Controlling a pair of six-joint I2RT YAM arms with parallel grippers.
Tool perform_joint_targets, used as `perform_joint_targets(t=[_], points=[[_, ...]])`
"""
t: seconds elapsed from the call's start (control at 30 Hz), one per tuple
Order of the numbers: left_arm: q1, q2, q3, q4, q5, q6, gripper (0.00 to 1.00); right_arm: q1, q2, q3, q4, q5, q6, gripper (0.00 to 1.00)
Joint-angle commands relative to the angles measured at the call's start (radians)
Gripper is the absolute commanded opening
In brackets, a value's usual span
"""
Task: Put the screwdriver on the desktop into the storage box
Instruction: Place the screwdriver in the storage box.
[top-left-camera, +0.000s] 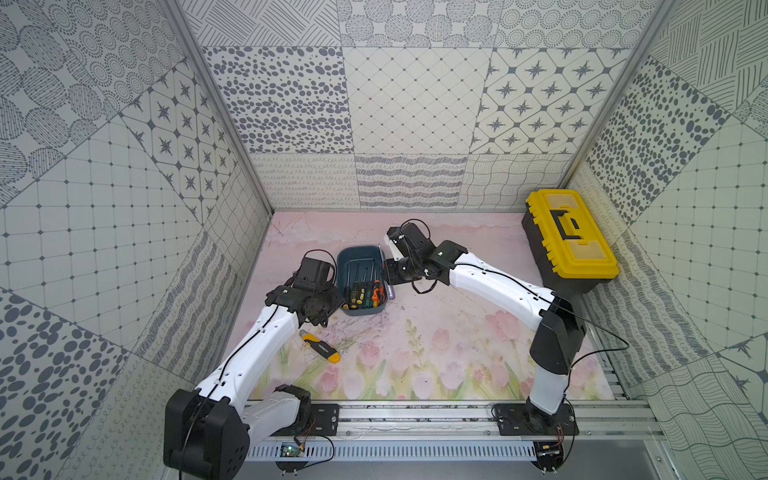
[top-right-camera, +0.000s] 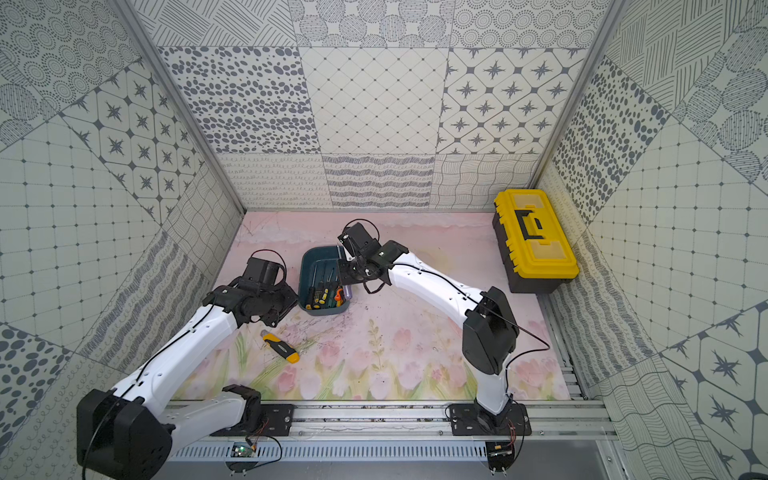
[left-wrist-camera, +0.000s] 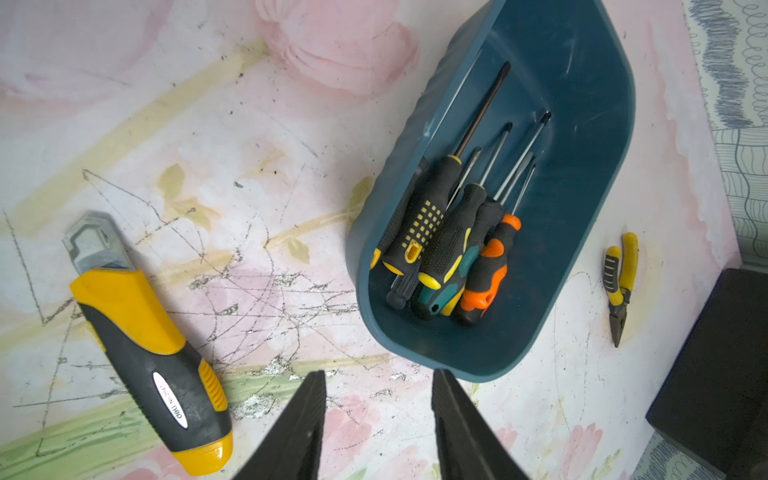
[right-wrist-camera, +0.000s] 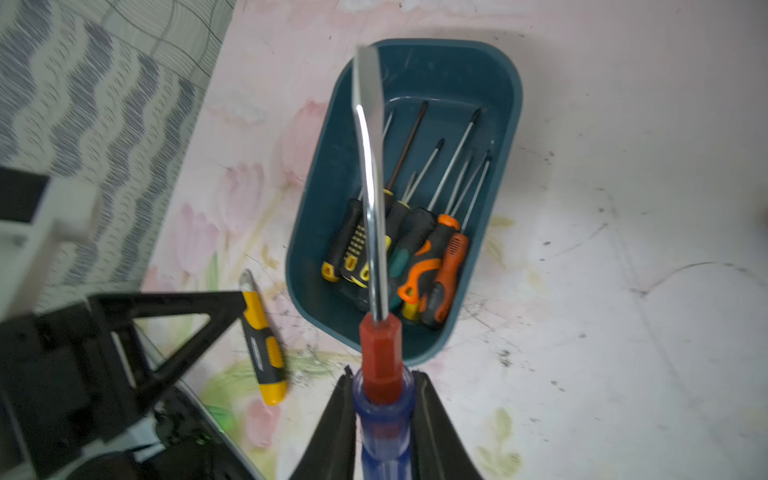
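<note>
The right gripper moves over the screwdriver handles in the box (top-left-camera: 365, 293) (right-wrist-camera: 405, 249) next, then lowers and releases, because the blue handle is still at the box's rim.
The teal storage box (top-left-camera: 357, 250) (top-right-camera: 319, 250) stands mid-desktop (top-left-camera: 436, 324) with several screwdrivers (left-wrist-camera: 449, 241) (right-wrist-camera: 415, 249) lying in it. My right gripper (right-wrist-camera: 383, 372) is shut on a screwdriver (right-wrist-camera: 370, 187) with a clear blue handle, a red collar and a flat blade. In the right wrist view the blade reaches over the box opening. In both top views the blue handle (top-left-camera: 391, 292) (top-right-camera: 348, 291) shows at the box's right rim. My left gripper (left-wrist-camera: 378, 374) is open and empty, just off the box's near left corner.
A yellow-and-black utility knife (top-left-camera: 321, 345) (left-wrist-camera: 149, 345) lies on the desktop near the left arm. Small yellow-handled pliers (left-wrist-camera: 619, 282) lie on the box's other side. A closed yellow-and-black toolbox (top-left-camera: 569, 239) (top-right-camera: 534, 237) sits at the back right.
</note>
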Motion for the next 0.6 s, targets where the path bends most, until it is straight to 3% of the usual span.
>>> perform_joint_targets(t=[0.0,0.3,0.47,0.57], points=[[0.008,0.003,-0.015,0.024,-0.026,0.025,0.46,0.013,0.151,0.142,-0.002,-0.068,0.230,0.00],[0.010,-0.035,-0.047,0.019,-0.017,0.036,0.46,0.015,0.412,0.422,-0.224,-0.023,0.328,0.00],[0.011,-0.056,-0.055,0.007,-0.026,0.056,0.46,0.031,0.483,0.558,-0.301,0.013,0.294,0.26],[0.014,-0.059,-0.050,0.003,-0.037,0.069,0.47,0.034,0.476,0.580,-0.319,0.043,0.277,0.37]])
